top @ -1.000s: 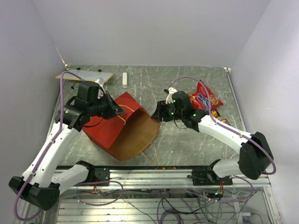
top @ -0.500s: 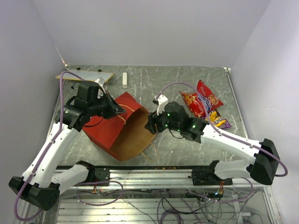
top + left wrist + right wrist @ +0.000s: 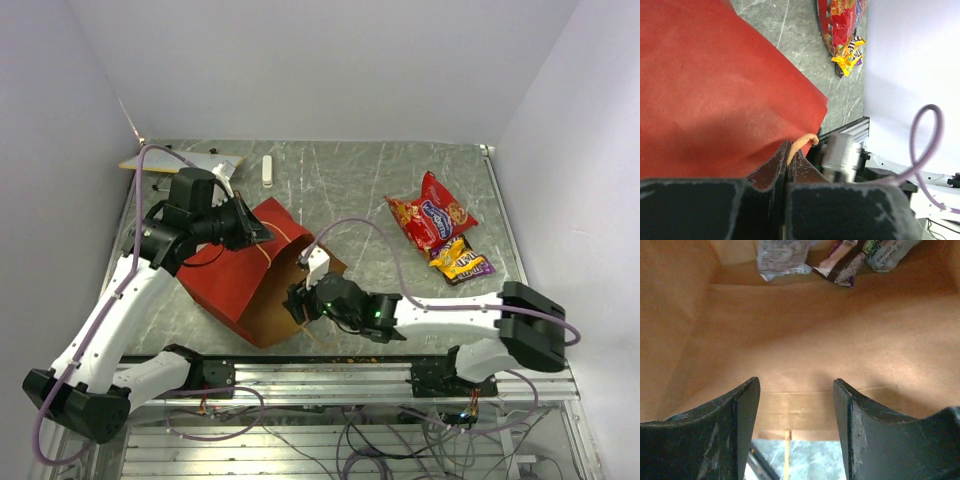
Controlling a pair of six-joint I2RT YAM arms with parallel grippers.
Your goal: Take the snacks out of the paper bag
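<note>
The right gripper reaches deeper into the paper bag (image 3: 805, 330) next, to the left in the top view, onto the purple wrapper's near end (image 3: 838, 276), because that end faces the bag's opening.
The red paper bag (image 3: 225, 275) lies on its side, its brown mouth facing the near right. My left gripper (image 3: 252, 232) is shut on the bag's tan string handle (image 3: 803, 142) at the top edge and holds the mouth up. In the left wrist view the red paper bag (image 3: 715, 90) fills the left part of the frame beyond the left gripper (image 3: 788, 152). My right gripper (image 3: 297, 303) is at the mouth; the right gripper (image 3: 796, 390) stands open and holds nothing. Deep inside the paper bag (image 3: 805, 330) lie a silver packet (image 3: 780, 257) and a purple wrapper (image 3: 841, 267). A red snack bag (image 3: 432, 218) and a yellow packet (image 3: 460, 262) lie on the table to the right.
A tan board (image 3: 180, 160) and a small white object (image 3: 267, 170) lie at the back left. White walls close in the table on three sides. An aluminium rail (image 3: 330, 375) runs along the near edge. A loose handle string (image 3: 787, 455) hangs below the bag's mouth.
My right arm has swung left and toward the near edge, away from the red snack bag and to the bag's mouth, its jaws a little wider. The left gripper has kept its hold.
</note>
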